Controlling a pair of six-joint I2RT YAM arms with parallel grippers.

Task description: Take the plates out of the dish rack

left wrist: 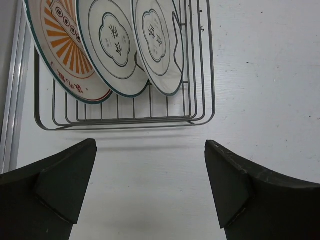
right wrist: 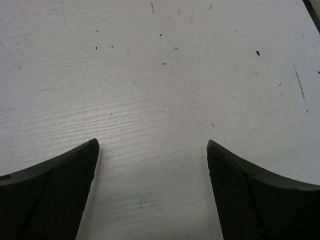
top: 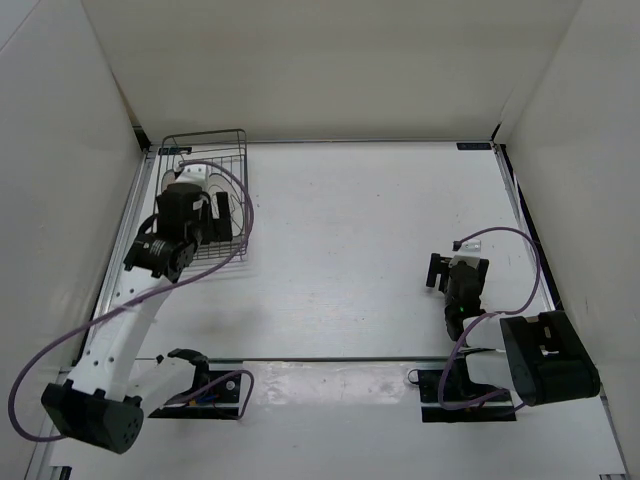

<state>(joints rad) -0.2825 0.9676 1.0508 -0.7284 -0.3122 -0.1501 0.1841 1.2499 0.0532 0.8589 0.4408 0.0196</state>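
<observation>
The lower rim of the white plate farthest from the rail is outward of and below my fingers, so I should lower my left gripper outward onto it next.
The dish rack (left wrist: pixel 125 122) (top: pixel 205 135), a dark wire basket, sits at the table's far left. Three plates stand on edge in it: one with orange rays (left wrist: pixel 62 50), and two white ones with dark rims and a centre motif (left wrist: pixel 116 42) (left wrist: pixel 157 40). My left gripper (left wrist: pixel 150 145) (top: pixel 205 228) hovers open by the rack's near edge, short of the plates, with only bare table between its fingers. In the top view the left arm hides most of the plates. My right gripper (right wrist: pixel 152 145) (top: pixel 455 270) is open over bare table at the right, holding nothing.
A metal rail (left wrist: pixel 11 100) runs along the table's left edge beside the rack. White walls close in the table on the left, back and right. Purple cables loop off both arms (top: pixel 240 200).
</observation>
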